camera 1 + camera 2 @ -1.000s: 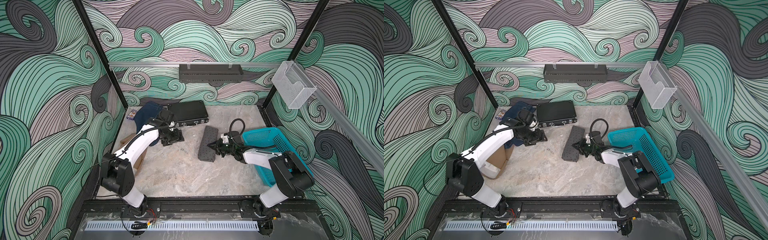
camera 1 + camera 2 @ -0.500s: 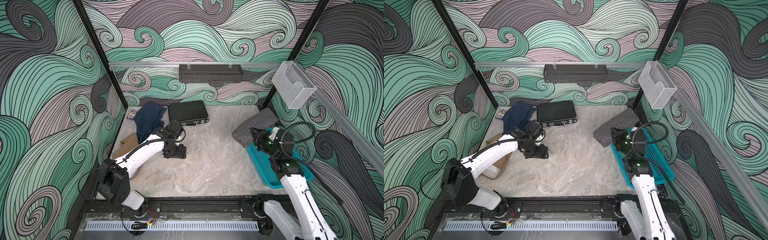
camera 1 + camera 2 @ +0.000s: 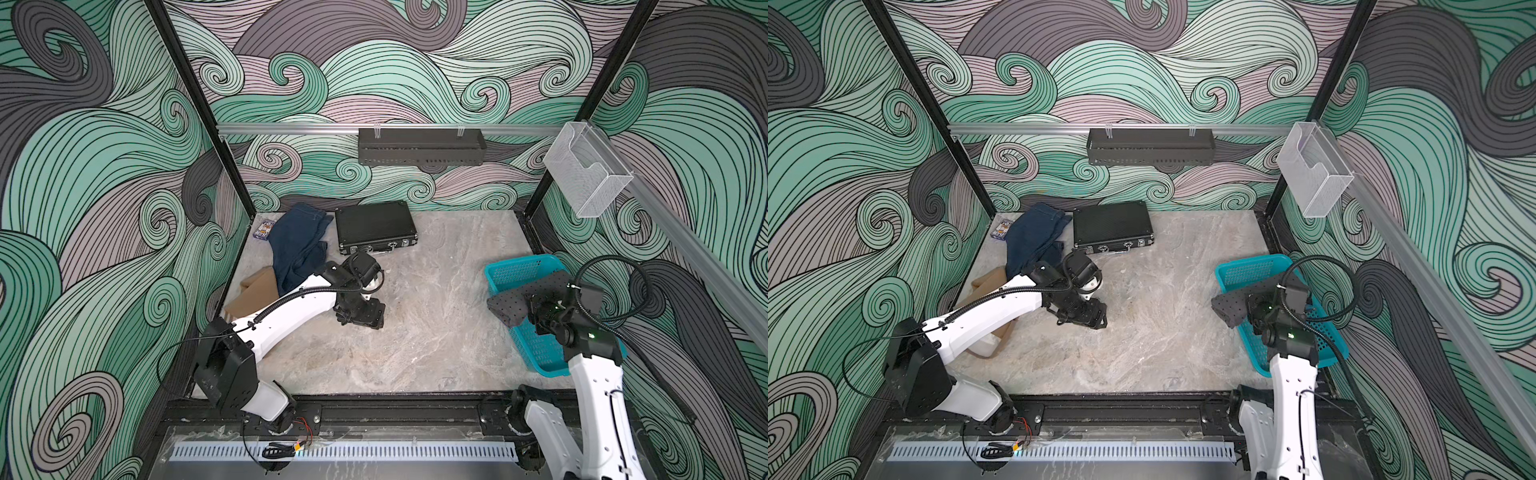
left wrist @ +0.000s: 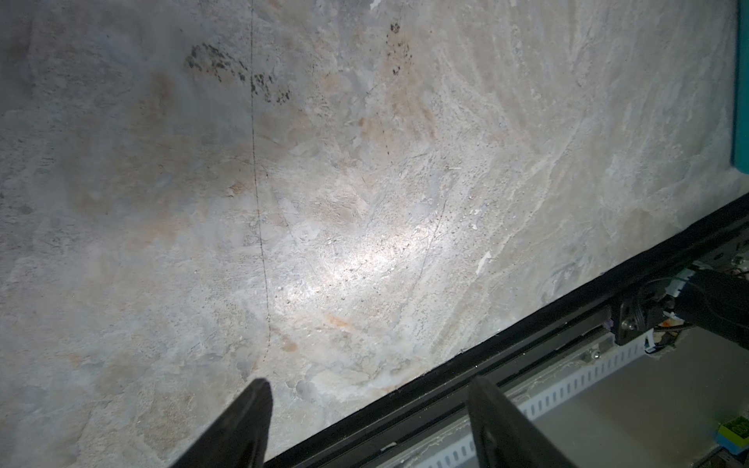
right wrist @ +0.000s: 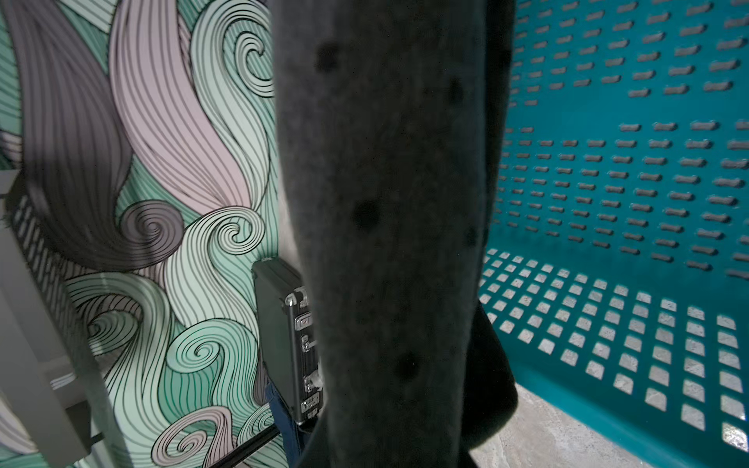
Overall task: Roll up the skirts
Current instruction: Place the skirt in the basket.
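The rolled skirt's end juts past the basket's rim, so my right gripper will next go outward and down into the far end of the teal basket [image 3: 519, 266] to release the skirt.
The rolled dark grey skirt with black dots [image 3: 515, 301] [image 3: 1231, 305] hangs over the near-left rim of the teal basket [image 3: 519, 266] [image 3: 1250, 270], with my right gripper [image 3: 540, 309] shut on it. In the right wrist view this skirt [image 5: 385, 202] fills the middle and hides the jaws. The dark blue denim skirt [image 3: 297, 245] [image 3: 1034, 239] lies crumpled at the back left. The tan skirt [image 3: 253, 291] [image 3: 986, 282] lies partly under my left arm. My left gripper [image 3: 359, 318] [image 4: 369, 383] stands open and empty over bare table.
A black hard case [image 3: 374, 226] [image 5: 283, 324] lies at the back beside the denim skirt. A small printed box [image 3: 264, 229] sits in the back left corner. The table's black front rail [image 4: 527, 324] runs close below the left gripper's fingers [image 4: 247, 421].
My right gripper lifted the dotted skirt off the table's middle, swung it high at the back right, then lowered it over the basket. My left gripper moved from the denim skirt toward the centre.
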`<state>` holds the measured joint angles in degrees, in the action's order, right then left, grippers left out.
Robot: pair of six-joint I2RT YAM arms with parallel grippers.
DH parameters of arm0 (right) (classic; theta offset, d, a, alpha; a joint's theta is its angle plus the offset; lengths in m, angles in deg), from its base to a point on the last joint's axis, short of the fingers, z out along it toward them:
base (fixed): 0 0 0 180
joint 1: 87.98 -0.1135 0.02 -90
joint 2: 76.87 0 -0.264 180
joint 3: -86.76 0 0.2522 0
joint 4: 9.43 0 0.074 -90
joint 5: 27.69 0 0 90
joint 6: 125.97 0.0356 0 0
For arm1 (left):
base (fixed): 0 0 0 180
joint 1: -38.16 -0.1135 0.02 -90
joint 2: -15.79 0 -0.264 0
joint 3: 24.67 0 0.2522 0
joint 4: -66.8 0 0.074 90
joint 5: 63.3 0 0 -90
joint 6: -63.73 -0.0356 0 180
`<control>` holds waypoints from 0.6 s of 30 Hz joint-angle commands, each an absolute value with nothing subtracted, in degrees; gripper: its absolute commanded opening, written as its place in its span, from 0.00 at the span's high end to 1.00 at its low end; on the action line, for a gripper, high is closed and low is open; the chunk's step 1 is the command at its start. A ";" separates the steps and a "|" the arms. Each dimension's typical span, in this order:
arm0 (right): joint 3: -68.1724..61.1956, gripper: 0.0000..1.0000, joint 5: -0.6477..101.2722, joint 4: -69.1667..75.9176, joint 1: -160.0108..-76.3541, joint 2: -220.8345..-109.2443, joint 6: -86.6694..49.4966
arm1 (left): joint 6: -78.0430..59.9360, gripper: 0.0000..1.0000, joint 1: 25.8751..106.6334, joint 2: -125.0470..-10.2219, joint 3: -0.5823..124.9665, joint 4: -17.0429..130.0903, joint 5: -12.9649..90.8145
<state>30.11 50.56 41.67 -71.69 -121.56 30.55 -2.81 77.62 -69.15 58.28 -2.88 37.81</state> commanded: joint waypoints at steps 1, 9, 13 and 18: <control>30.57 1.00 49.85 35.59 -70.65 -125.47 31.37 | -3.67 0.23 78.30 -69.00 59.65 -4.79 38.64; 32.03 1.00 50.13 21.95 -69.76 -141.03 34.72 | -3.97 0.23 78.49 -69.41 59.79 -5.04 38.46; 33.45 1.00 47.21 11.21 -69.00 -149.23 37.53 | -4.19 0.23 78.46 -70.26 60.01 -5.36 38.06; 32.99 1.00 46.70 2.73 -68.65 -158.02 37.73 | -4.45 0.23 78.46 -70.95 60.27 -5.66 37.23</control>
<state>32.40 46.59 11.00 -68.98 -155.11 37.57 -3.47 78.06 -70.27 58.32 -3.36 37.83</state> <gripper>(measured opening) 0.220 0.769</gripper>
